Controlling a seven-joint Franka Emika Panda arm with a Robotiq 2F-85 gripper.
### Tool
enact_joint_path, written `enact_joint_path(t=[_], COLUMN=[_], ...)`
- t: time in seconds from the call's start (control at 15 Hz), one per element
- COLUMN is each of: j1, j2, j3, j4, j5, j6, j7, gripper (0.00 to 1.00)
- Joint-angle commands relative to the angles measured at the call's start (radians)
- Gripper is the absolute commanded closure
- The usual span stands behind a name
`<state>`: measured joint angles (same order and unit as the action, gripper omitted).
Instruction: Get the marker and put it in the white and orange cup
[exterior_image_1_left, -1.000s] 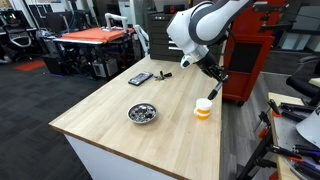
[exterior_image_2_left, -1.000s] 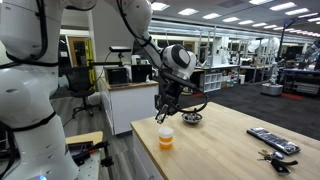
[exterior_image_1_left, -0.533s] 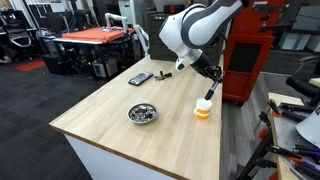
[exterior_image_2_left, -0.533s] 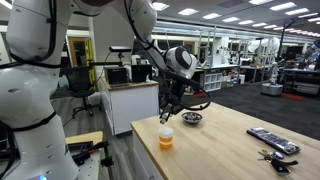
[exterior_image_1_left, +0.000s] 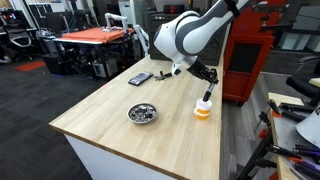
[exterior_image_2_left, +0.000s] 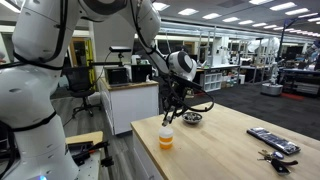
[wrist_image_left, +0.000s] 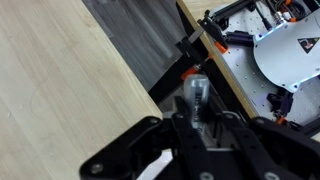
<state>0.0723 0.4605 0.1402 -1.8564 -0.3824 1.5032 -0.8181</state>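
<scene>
My gripper holds the marker. It should lower the marker a little over the opening of the white and orange cup (exterior_image_1_left: 203, 102) before it opens.
The white and orange cup (exterior_image_1_left: 203, 110) stands near the table's edge, also visible in an exterior view (exterior_image_2_left: 165, 138). My gripper (exterior_image_1_left: 208, 90) hangs tilted above and to one side of it, shut on the marker. In the wrist view the marker (wrist_image_left: 193, 95) is a blurred slim stick jutting out from between the closed fingers of the gripper (wrist_image_left: 195, 125). From the side, the gripper (exterior_image_2_left: 168, 113) sits just over the cup's rim; whether the marker's tip touches the cup cannot be made out.
A shiny metal bowl (exterior_image_1_left: 143, 113) sits mid-table. A flat dark device (exterior_image_1_left: 140, 78) and a stubby dark item (exterior_image_1_left: 165, 74) lie at the far end. The wooden table (exterior_image_1_left: 100, 120) drops off just past the cup. A cluttered bench (wrist_image_left: 290, 50) stands beyond the floor gap.
The arm has lowered and shifted the gripper with the marker down toward the cup's mouth. The cup and bowl have not moved.
</scene>
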Motion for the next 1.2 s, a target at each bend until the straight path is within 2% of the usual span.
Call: enact_joint_path(t=[0.0,1.13], j1=[0.008,0.009], j2=[0.041,0.114], j3=[-0.002,-0.004], j4=[0.059,0.089], j5=[-0.041,-0.064], j6=[-0.037,-0.039], j7=[-0.032,-0.089], gripper=[0.94,0.94])
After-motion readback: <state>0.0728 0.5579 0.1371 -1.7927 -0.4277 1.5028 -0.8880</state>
